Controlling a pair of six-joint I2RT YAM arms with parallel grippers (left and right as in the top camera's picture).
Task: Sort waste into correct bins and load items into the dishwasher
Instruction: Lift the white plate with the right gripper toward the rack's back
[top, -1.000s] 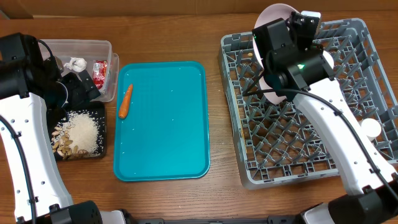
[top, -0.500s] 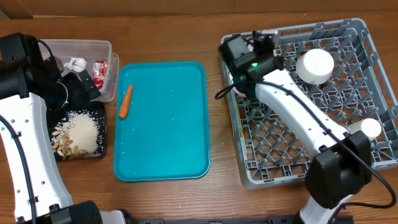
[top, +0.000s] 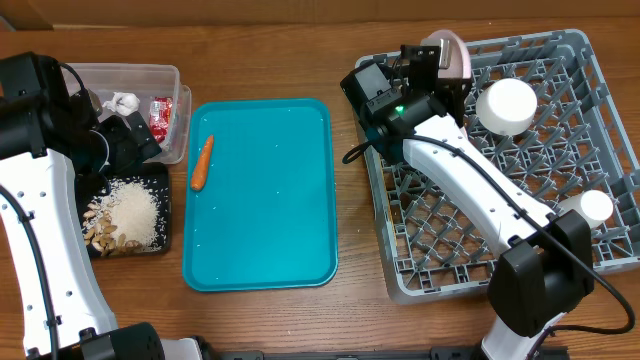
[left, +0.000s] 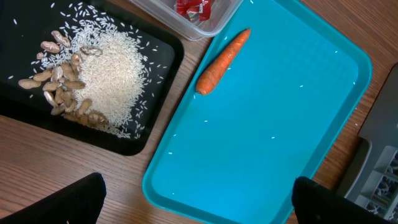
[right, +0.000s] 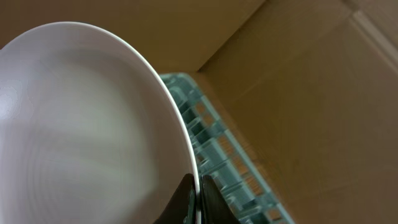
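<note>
Next, my right gripper brings the plate (top: 450, 52) down and to the left in the overhead view, since the rack's side by the teal tray lies below it there.
My right gripper (top: 430, 62) is shut on the rim of a white plate (top: 450, 52) and holds it on edge over the back left corner of the grey dish rack (top: 560, 250). The right wrist view shows the plate (right: 87, 124) pinched between the fingers (right: 198, 194). A white bowl (top: 505, 105) and a small cup (top: 595, 207) sit in the rack. My left gripper (top: 128, 140) is open and empty above the black tray (top: 92, 250). An orange carrot (top: 201, 162) lies on the teal tray (top: 265, 230); the left wrist view also shows the carrot (left: 222, 53). No chopsticks are in view.
The clear tub (top: 140, 72) holds a white tissue (top: 123, 101) and a red-and-white wrapper (top: 159, 118). Rice (left: 115, 68) and peanuts (left: 59, 87) lie in the black tray. A cardboard box wall (right: 311, 81) stands behind the rack.
My right arm has swung across the rack's back left with the plate, uncovering the white bowl. The plate now shows on edge at the corner. The left arm has not moved.
</note>
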